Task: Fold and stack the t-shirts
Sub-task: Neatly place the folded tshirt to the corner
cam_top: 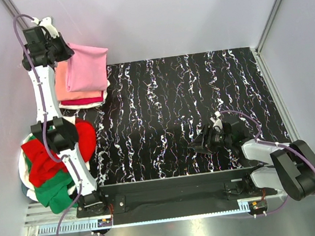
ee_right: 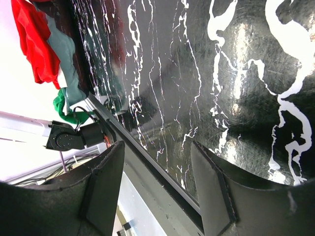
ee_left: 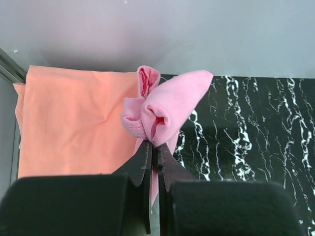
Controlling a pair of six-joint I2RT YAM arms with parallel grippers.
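I will lower my left gripper to the left in the top view next, over the salmon-orange t-shirt's far corner [cam_top: 59,67] [ee_left: 42,81], and release, because that corner still lies uncovered.
A folded bubblegum pink t-shirt [cam_top: 87,68] hangs over a stack at the table's far left corner, above a salmon-orange t-shirt [cam_top: 63,86], a red one [cam_top: 83,101] and a white one [cam_top: 67,107]. My left gripper [cam_top: 63,50] is shut on a bunched edge of the pink t-shirt [ee_left: 165,108], held above the flat salmon-orange t-shirt [ee_left: 74,128]. An unfolded heap of red [cam_top: 45,160] and green [cam_top: 55,194] t-shirts lies at the near left. My right gripper [cam_top: 195,146] is open and empty, low over the table at the near right.
The black marbled table [cam_top: 172,99] is walled by grey panels on three sides. A metal rail [cam_top: 171,185] runs along the near edge by the arm bases. The right wrist view shows the red cloth [ee_right: 34,39] and green cloth [ee_right: 61,105] of the heap.
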